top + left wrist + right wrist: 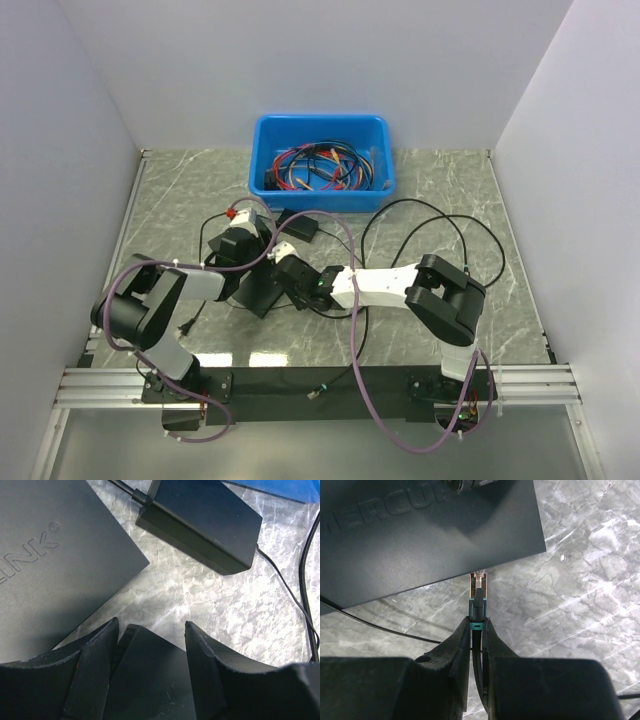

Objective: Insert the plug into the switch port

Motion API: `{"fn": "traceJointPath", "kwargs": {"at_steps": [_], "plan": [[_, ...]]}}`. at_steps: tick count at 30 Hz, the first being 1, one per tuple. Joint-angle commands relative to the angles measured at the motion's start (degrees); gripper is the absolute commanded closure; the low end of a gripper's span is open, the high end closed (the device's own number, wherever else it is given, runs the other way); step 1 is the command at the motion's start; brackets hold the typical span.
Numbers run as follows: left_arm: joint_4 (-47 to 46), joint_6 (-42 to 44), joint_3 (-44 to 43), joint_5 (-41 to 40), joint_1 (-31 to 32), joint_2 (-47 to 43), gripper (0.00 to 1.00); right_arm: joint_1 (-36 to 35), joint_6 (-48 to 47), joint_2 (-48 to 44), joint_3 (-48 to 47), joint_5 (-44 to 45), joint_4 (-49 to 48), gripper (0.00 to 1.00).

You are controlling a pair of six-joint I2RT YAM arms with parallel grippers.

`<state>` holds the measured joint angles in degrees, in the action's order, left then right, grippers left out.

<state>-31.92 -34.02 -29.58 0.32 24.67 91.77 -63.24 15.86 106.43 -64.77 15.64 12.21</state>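
Note:
My right gripper will push toward the switch's near edge and let go of the plug there, because the plug's brass-coloured tip still shows outside the black switch.
My right gripper is shut on the plug, a small connector with a brass-coloured tip and a teal collar on a thin black cable. The tip points at the near edge of the black switch and touches it or sits just short of it. No port shows in this view. In the top view the right gripper is at the right side of the switch. My left gripper straddles a corner of the switch, with both fingers against its sides. In the top view the left gripper is at the far side.
A second flat black device lies left of the left gripper. A black brick-shaped adapter lies beyond it, also seen from above. A blue bin of red, blue and black cables stands at the back. Black cable loops lie to the right.

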Motion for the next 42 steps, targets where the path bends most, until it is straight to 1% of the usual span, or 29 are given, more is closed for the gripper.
{"fn": "traceJointPath", "kwargs": {"at_steps": [1, 8, 14, 22, 29, 38, 42], "plan": [[4.6, -1.6, 1.9, 10.9, 2.2, 3.0, 0.4, -1.1, -1.7, -1.9, 0.1, -1.0, -16.0, 1.0], [4.0, -1.8, 2.7, 12.2, 2.8, 2.5, 0.4, -0.7, -1.4, -1.3, 2.0, -1.7, -19.8, 1.0], [2.7, -2.2, 3.5, 14.1, 3.0, 0.4, 0.4, -0.4, -0.8, -0.9, 3.2, -1.8, -21.3, 1.0], [0.2, -2.8, 3.9, 14.7, 4.5, 4.5, 0.4, -0.3, -2.9, -3.2, 1.1, -1.6, -21.2, 1.0], [-1.9, -3.2, 3.7, 16.1, 5.6, 7.0, 0.4, -0.1, -6.4, -6.1, 0.5, -2.7, -23.9, 1.0], [-4.4, -4.6, 4.5, 16.6, 7.6, 9.9, 0.4, 1.0, -7.2, -3.0, -3.9, -1.7, -22.1, 1.0], [-4.5, -6.2, 4.9, 16.9, 7.6, 11.9, 0.41, 1.5, -4.2, 1.1, -4.7, 0.4, -22.1, 1.0]]}}
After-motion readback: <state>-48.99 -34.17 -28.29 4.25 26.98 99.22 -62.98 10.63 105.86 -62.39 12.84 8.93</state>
